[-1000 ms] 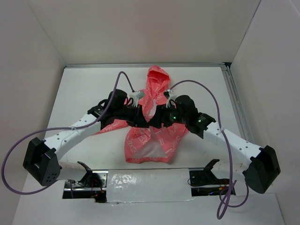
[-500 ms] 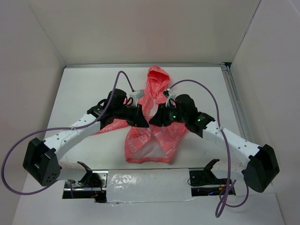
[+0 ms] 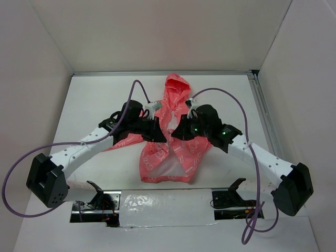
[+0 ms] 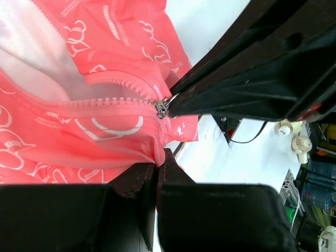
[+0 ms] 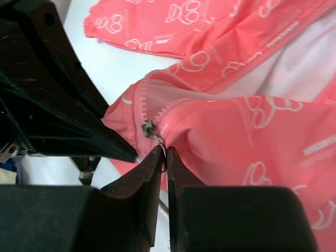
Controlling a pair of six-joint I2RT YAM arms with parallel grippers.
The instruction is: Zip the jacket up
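Observation:
The jacket's parted teeth need to stay taut. My left gripper should pull the fold back toward the jacket's near hem (image 3: 166, 179) to keep them so, then let go.
The coral-pink jacket (image 3: 168, 160) lies on the table with its hood at the far end and its front open, white lining showing. My left gripper (image 4: 159, 160) is shut on a fold of the jacket's fabric just below the zipper slider (image 4: 161, 109). My right gripper (image 5: 164, 152) is shut on the thin metal pull ring hanging from the slider (image 5: 148, 128). In the top view the two grippers (image 3: 160, 135) (image 3: 176, 134) meet tip to tip over the jacket's middle. The zipper teeth (image 4: 105, 102) part away from the slider.
White walls enclose the table (image 3: 94, 100) on three sides. A metal rail (image 3: 260, 105) runs along the right edge. Purple cables (image 3: 226, 102) arc over both arms. One pink sleeve (image 3: 123, 140) pokes out under the left arm.
My right gripper has closed from open onto the zipper pull and edged slightly right, away from the left gripper. The left gripper has held its grip in place.

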